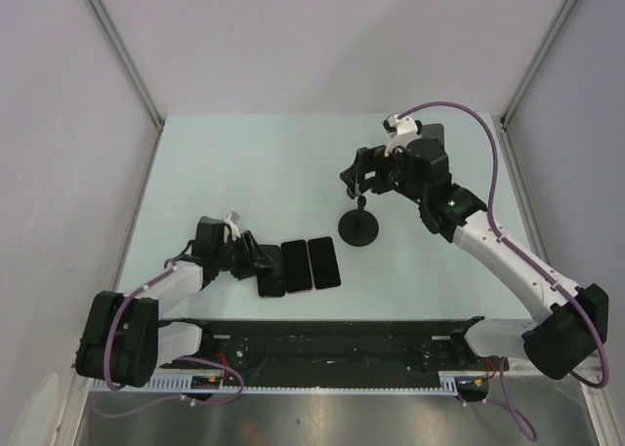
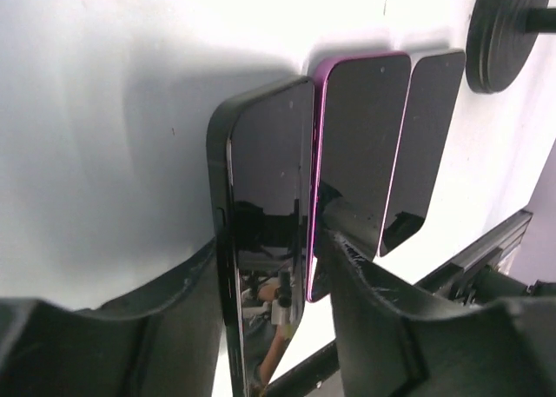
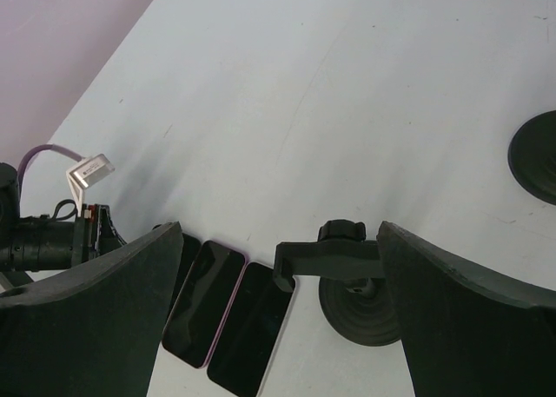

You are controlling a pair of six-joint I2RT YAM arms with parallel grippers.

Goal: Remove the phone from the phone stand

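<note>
The end of one finger covers the head bar's end nearer the second disc, so the robot's right gripper should go down toward the right in the wrist view to close on it.
The black phone stand [image 1: 358, 225], a round base with a stem, stands mid-table with no phone on it. My right gripper [image 1: 363, 180] hangs open just above it. In the right wrist view the stand's head bar [image 3: 326, 258] lies between the open fingers [image 3: 104, 319], over the base [image 3: 360, 310]. Three phones lie side by side left of the stand. My left gripper [image 1: 256, 259] is shut on the leftmost one, a black phone [image 2: 265, 206], gripping its near end by the long edges. The purple-edged phone [image 2: 360, 145] and a dark phone [image 2: 430, 128] lie beside it.
The table's near edge carries a black rail [image 1: 332, 334], just in front of the phones. A second black disc [image 3: 534, 158] shows at the right edge of the right wrist view. Grey walls close in the table's left, right and back.
</note>
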